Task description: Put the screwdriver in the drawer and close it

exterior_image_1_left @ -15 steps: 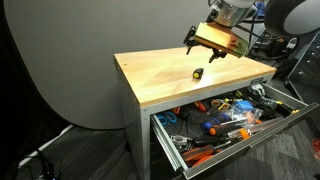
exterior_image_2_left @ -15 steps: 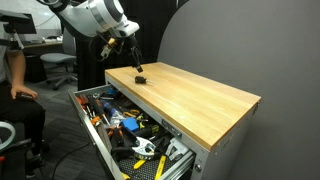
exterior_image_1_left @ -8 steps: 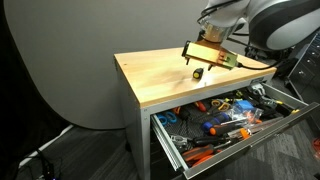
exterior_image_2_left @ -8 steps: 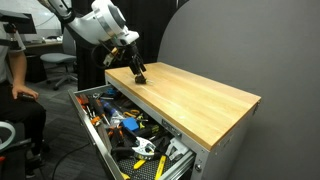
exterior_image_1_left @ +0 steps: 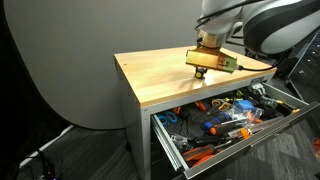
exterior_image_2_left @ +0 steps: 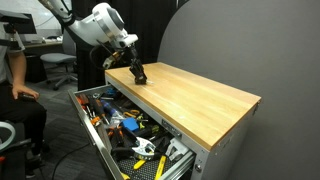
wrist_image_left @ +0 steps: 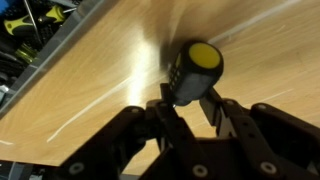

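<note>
My gripper should move past the tabletop's edge and let go of the screwdriver over the tools in the drawer (exterior_image_1_left: 255,94), because the drawer (exterior_image_1_left: 262,127) is pulled out below the tabletop.
The screwdriver (wrist_image_left: 196,66), a stubby black tool with a yellow cap, lies on the light wooden top (exterior_image_1_left: 160,78). In the wrist view it sits between the two black fingers, which press against its sides. My gripper (wrist_image_left: 190,98) is shut on the screwdriver and sits low on the tabletop (exterior_image_2_left: 200,100). In both exterior views the gripper (exterior_image_1_left: 202,70) (exterior_image_2_left: 139,76) covers the tool, near the edge above the drawer. The wide grey drawer (exterior_image_1_left: 262,127) (exterior_image_2_left: 93,138) is pulled far out below the top and is full of tools.
Orange-handled and blue-handled tools (exterior_image_1_left: 215,125) fill the open drawer. A seated person (exterior_image_2_left: 14,80) and office chairs are beyond the drawer's end. A grey curved backdrop (exterior_image_1_left: 60,70) stands behind the cabinet. Yellow-green tools (wrist_image_left: 30,22) show at the wrist view's top left.
The gripper came down from above the tabletop onto the screwdriver, and its fingers closed in from wide open to the tool's sides.
</note>
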Tool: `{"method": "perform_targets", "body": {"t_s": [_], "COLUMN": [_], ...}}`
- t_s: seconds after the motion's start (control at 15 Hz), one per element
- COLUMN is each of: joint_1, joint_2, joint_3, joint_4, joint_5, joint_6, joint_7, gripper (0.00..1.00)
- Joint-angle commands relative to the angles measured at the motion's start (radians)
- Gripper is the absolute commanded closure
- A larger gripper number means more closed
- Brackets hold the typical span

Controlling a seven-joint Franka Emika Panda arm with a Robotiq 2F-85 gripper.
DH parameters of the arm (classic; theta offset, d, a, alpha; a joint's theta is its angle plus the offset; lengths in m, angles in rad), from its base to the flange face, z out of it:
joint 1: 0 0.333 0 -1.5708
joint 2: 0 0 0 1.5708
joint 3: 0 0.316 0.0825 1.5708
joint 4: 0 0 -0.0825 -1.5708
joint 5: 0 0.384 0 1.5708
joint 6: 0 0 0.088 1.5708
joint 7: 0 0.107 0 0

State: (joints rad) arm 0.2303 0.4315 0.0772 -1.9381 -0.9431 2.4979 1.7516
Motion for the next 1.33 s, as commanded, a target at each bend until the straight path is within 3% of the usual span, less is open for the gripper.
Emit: {"method": "perform_targets", "body": {"t_s": [0.0,0.4,0.67,1.13,1.2,1.27], "joint_1": [0.015,-0.027,-0.062,-0.114,-0.116,-0.117], "joint_2": [-0.022,-0.13,-0.24,-0.348,-0.351,-0.354], "joint_3": [-0.017,-0.02,-0.02,-0.02,-0.017,-0.016], "joint_4": [-0.009,-0.134,-0.281,-0.478,-0.49,-0.498], "joint_5": [0.014,0.014,0.015,0.001,0.005,0.002], "joint_6": [-0.058,-0.106,-0.144,-0.087,-0.078,-0.07], "joint_7": [-0.047,-0.181,-0.26,-0.266,-0.279,-0.286], "gripper": [0.85,0.82,0.82,0.83,0.42,0.42]}}
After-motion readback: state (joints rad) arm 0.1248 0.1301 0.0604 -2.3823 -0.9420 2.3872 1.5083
